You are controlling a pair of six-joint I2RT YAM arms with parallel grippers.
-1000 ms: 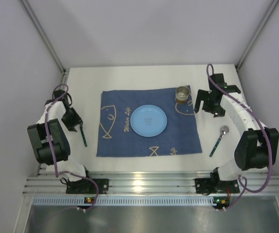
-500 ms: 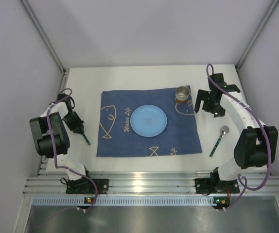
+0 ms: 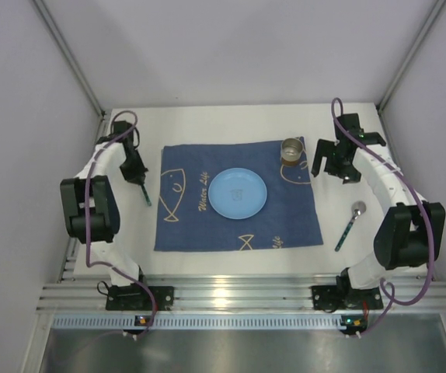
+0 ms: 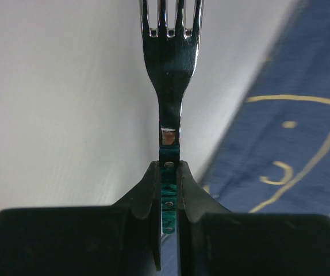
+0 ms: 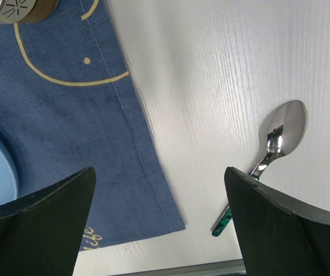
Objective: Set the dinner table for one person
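Observation:
My left gripper moves toward the plate [image 3: 238, 193] next and lowers to release the fork on the cloth between fish drawing and lettering [image 3: 190, 202], as that side of the cloth lacks cutlery.
The white dinner table [image 3: 231, 260] carries a dark blue cloth [image 3: 237, 194] with a light blue plate [image 3: 238, 193] in its middle and a metal cup [image 3: 291, 151] at its far right corner. My left gripper [image 3: 138, 180] is shut on the green handle of a fork [image 4: 171, 86] and holds it just left of the cloth; the tines point away in the left wrist view. My right gripper [image 3: 332, 165] is open and empty, hovering right of the cup. A spoon [image 3: 348, 224] with a green handle lies on the table right of the cloth, also in the right wrist view [image 5: 268, 155].
Grey walls and metal posts enclose the table on three sides. A ridged aluminium rail [image 3: 238, 295] runs along the near edge, with both arm bases on it. The cloth's right edge [image 5: 148, 144] lies under my right gripper.
My left gripper has carried the fork from the near left of the table toward the far side, along the cloth's left edge. The right arm has barely moved.

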